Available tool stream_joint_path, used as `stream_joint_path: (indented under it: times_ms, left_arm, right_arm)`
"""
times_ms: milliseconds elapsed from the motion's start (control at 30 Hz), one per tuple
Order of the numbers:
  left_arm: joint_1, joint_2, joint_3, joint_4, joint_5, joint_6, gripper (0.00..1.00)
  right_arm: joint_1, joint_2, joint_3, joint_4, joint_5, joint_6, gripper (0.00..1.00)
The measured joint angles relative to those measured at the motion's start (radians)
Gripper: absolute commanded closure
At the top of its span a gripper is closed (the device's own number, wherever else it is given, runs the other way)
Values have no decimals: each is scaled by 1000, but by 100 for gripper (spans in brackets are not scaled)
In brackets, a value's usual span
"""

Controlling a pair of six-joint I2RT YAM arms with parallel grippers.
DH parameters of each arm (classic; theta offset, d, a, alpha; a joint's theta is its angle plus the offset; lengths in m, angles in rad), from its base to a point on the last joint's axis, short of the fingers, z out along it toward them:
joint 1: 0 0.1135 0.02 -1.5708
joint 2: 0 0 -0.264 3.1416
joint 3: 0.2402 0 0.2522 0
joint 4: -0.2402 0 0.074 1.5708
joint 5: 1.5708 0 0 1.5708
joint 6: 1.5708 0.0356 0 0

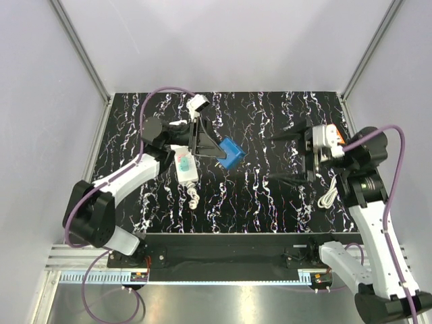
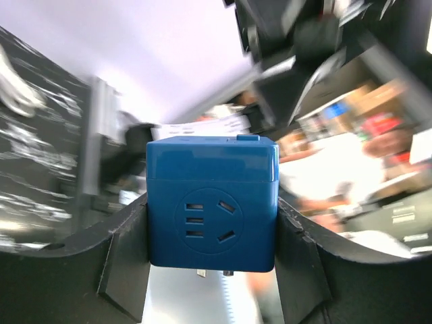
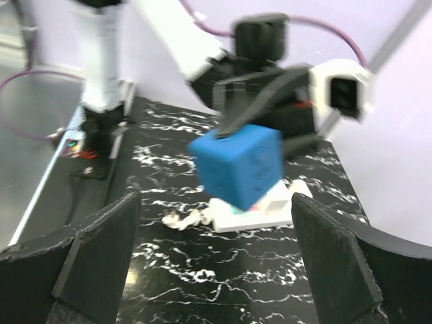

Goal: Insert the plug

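Note:
I will next move my right gripper to the left in the top view around the cube plug, as the end of the cube plug (image 1: 232,153) sticks out past my left gripper's fingers.
My left gripper (image 1: 217,152) is shut on a blue cube plug (image 1: 232,153) and holds it above the table, just right of a white power strip (image 1: 185,167) that lies flat. In the left wrist view the cube (image 2: 211,196) sits squeezed between both fingers (image 2: 125,253), a socket face towards the camera and metal prongs (image 2: 199,273) showing under it. My right gripper (image 1: 297,156) is open and empty, well to the right of the cube. Its view shows the cube (image 3: 236,165) raised over the strip (image 3: 260,212).
A white coiled cable (image 1: 329,194) lies on the black marbled table (image 1: 263,196) by the right arm. The strip's bundled cord (image 1: 194,197) lies in front of it, to its left in the right wrist view (image 3: 182,217). Pale walls enclose the table.

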Motion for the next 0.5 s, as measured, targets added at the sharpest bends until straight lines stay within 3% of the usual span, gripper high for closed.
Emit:
stream_joint_path:
  times_ms: [167, 333, 500]
  left_arm:
    - [-36, 63, 0, 205, 6, -339, 100]
    - [-134, 93, 42, 273, 34, -428, 100]
    - [-208, 129, 122, 295, 92, -418, 100]
  right_arm:
    - [7, -50, 0, -42, -100, -3, 0]
    - [17, 0, 3, -48, -135, 27, 0]
    - [25, 82, 3, -63, -144, 48, 0]
